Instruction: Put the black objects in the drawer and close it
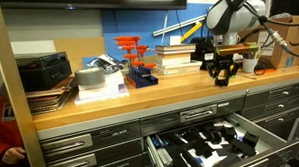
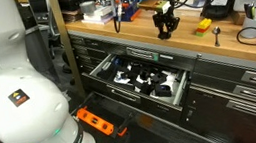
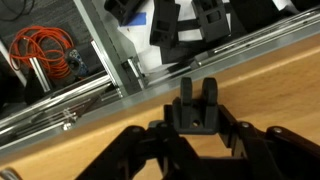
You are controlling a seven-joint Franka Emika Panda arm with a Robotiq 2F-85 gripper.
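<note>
I will next move my gripper past the edge of the counter and down over the drawer corner nearest the orange cable to let go of the black block, because that corner shows a bare patch.
My gripper is shut on a small black blocky piece with two upright prongs, held just above the wooden countertop near its front edge. Both exterior views show the gripper over the counter with the dark piece between its fingers. Below the counter the wide grey drawer stands pulled open. Several black objects lie loose in it. In the wrist view the drawer's back end lies just beyond the counter edge.
Books, an orange and blue stand, a black radio-like box and grey tape sit on the counter. A yellow item lies near the gripper. An orange cable coil and power strip are on the floor.
</note>
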